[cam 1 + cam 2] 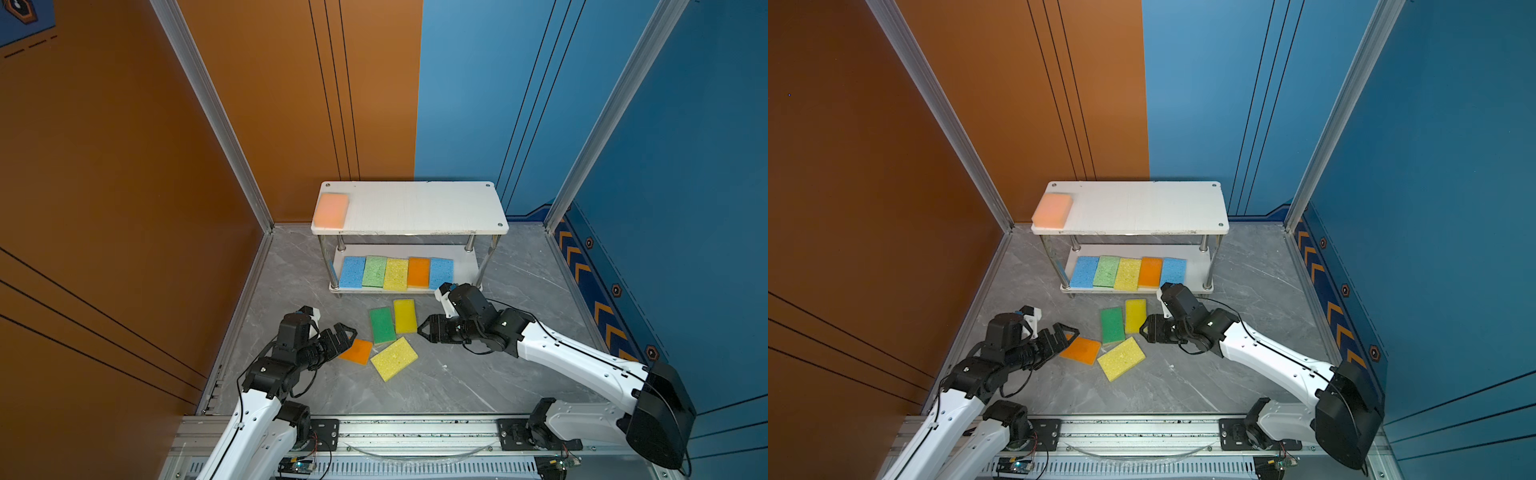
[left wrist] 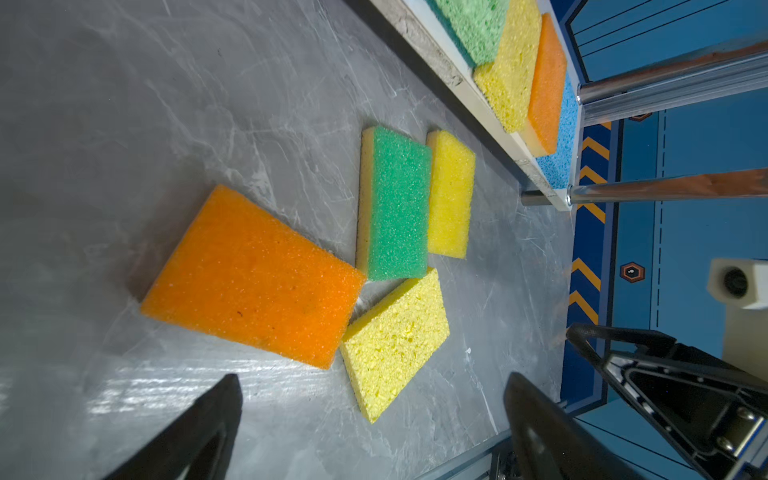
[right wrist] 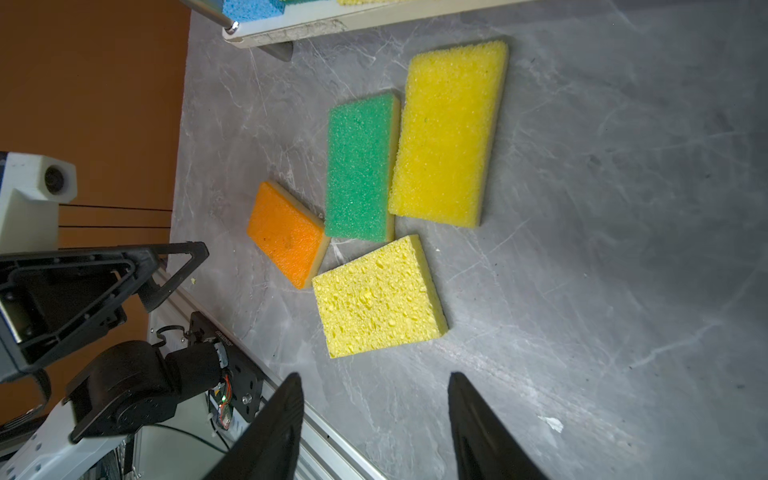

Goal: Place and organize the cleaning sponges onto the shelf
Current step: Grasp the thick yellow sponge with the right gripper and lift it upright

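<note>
My right gripper goes down next and closes on the yellow sponge's free edge by its near corner, since the dark green sponge lies against the opposite side.
The shelf stands at the back, with a peach-pink sponge on the left end of its top board. Several sponges lie in a row on its lower board, from blue to blue. On the floor in front lie a dark green sponge, a yellow one, an orange one and a pale yellow one. My left gripper is open just left of the orange sponge. My right gripper is open and empty, just right of the yellow sponge.
Orange wall panels close the left side and blue ones the right, and both meet at the back. A metal rail runs along the front edge. The shelf's metal posts stand at its corners. Bare grey floor lies front right.
</note>
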`<state>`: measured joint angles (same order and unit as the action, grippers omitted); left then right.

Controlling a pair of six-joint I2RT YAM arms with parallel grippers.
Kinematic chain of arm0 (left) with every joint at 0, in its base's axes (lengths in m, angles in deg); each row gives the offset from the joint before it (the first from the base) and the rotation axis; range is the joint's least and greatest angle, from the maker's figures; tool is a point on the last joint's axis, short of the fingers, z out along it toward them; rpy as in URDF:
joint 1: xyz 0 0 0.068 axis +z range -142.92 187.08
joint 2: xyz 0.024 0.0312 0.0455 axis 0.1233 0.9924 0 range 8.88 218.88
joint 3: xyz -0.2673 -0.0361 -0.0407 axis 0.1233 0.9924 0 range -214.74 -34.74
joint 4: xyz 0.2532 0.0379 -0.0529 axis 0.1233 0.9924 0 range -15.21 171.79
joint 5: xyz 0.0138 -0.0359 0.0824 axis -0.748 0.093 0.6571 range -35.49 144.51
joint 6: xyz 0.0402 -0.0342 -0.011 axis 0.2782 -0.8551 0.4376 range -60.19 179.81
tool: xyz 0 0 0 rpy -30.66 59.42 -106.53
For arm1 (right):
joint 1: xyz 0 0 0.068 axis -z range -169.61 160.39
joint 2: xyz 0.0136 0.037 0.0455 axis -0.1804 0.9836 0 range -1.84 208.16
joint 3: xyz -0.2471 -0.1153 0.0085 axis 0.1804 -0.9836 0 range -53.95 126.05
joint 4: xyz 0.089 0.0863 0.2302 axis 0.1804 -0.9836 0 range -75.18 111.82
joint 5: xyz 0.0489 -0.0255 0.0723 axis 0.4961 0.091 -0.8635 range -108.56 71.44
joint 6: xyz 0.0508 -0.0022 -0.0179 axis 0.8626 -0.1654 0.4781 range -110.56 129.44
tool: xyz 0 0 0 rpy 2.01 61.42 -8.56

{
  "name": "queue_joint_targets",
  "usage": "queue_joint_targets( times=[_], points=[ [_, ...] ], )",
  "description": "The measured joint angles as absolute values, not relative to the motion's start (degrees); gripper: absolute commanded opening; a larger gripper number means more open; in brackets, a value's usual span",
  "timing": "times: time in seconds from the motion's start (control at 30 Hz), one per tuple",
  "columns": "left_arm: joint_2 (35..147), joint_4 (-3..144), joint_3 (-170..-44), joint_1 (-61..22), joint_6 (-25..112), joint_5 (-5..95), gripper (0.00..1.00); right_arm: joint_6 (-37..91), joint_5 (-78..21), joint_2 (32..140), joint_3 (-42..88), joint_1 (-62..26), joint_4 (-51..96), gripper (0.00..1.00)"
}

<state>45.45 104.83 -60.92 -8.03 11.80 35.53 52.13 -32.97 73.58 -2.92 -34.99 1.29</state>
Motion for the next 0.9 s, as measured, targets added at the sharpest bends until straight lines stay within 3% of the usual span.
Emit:
queue_joint_targets(
  times=[0.4, 0.63, 0.9],
  points=[
    [46.7, 93.0, -58.4, -8.3, 8.3, 33.3, 0.98, 49.2, -30.3, 93.3, 0.1, -33.5, 7.3, 0.49],
    [47.1, 92.1, -58.4, -5.0, 8.3, 30.3, 0.98, 48.6, -30.3, 98.4, 4.5, -32.7, 9.1, 0.45],
    [47.1, 92.1, -58.3, -0.7, 8.8, 26.8, 0.98, 48.3, -30.3, 102.4, 6.8, -31.4, 10.0, 0.29]
  ],
)
